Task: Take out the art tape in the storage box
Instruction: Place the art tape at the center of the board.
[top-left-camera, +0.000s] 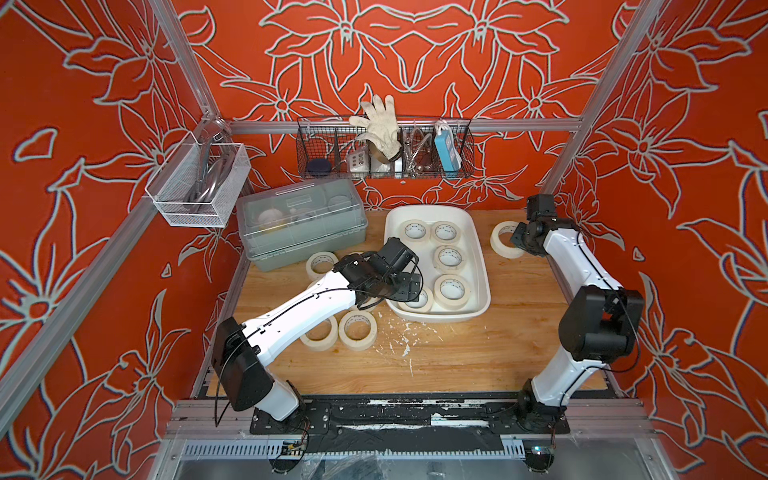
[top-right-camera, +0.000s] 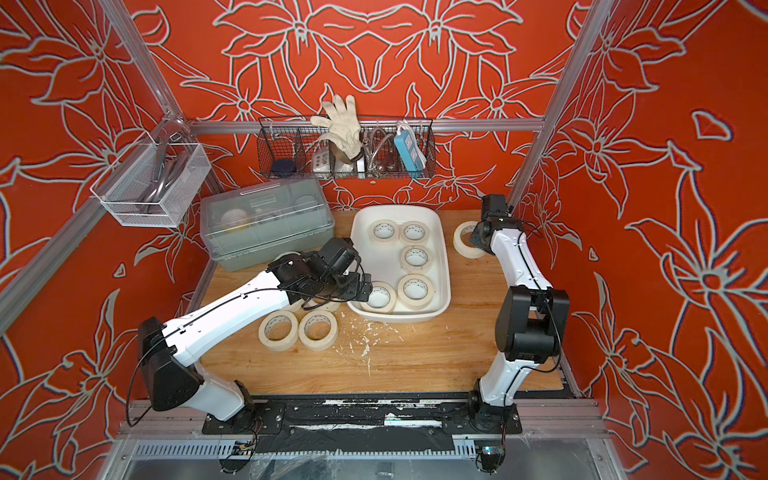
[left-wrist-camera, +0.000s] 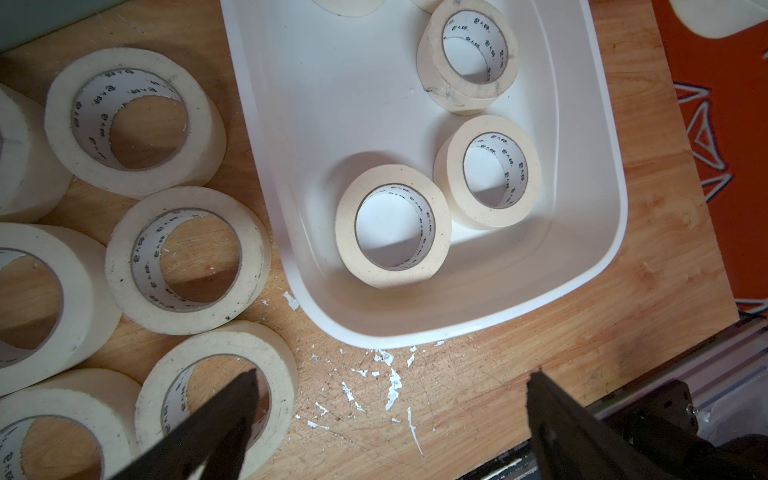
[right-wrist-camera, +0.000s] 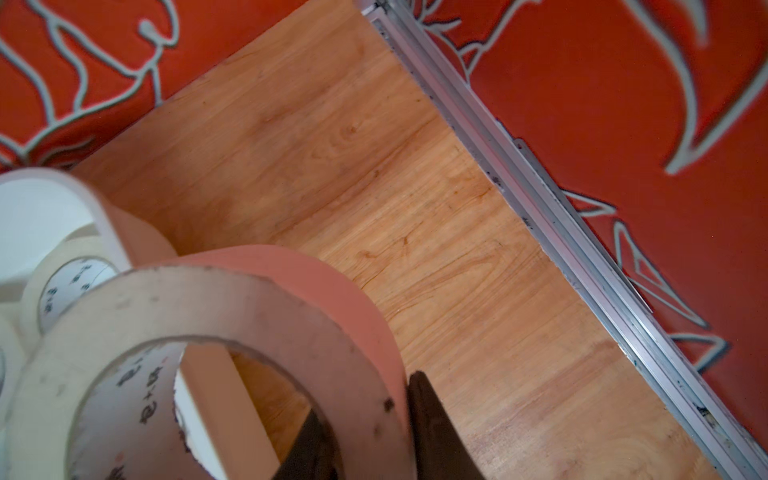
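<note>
My right gripper lowers to the tabletop next and releases the tape roll there, as bare wood beside the white storage box (top-left-camera: 477, 257) lies below my gripper.
The white storage box (top-left-camera: 477, 257) (top-right-camera: 440, 257) stands at the back centre of the wooden table and holds several cream art tape rolls (top-left-camera: 452, 289) (left-wrist-camera: 345, 228). My left gripper (top-left-camera: 409, 291) (left-wrist-camera: 392, 386) hangs open over the box's near-left corner, above one roll (top-left-camera: 422, 305), with nothing between its fingers (left-wrist-camera: 232, 415). Right of the box, my right gripper (top-left-camera: 517, 239) (right-wrist-camera: 365, 395) is shut on another tape roll (top-left-camera: 496, 245) (right-wrist-camera: 249, 299). One finger is inside the ring and the other outside, and the roll hangs tilted. More rolls (top-left-camera: 357, 330) (left-wrist-camera: 187, 249) lie on the table left of the box.
A grey-green lidded box (top-left-camera: 301, 224) sits at the back left, touching the rolls' area. A wire basket (top-left-camera: 384, 149) with a glove hangs on the back rail, a white mesh basket (top-left-camera: 197, 183) on the left frame. White flecks (top-left-camera: 405, 336) mark the wood. An aluminium rail (right-wrist-camera: 540, 208) edges the table's right side.
</note>
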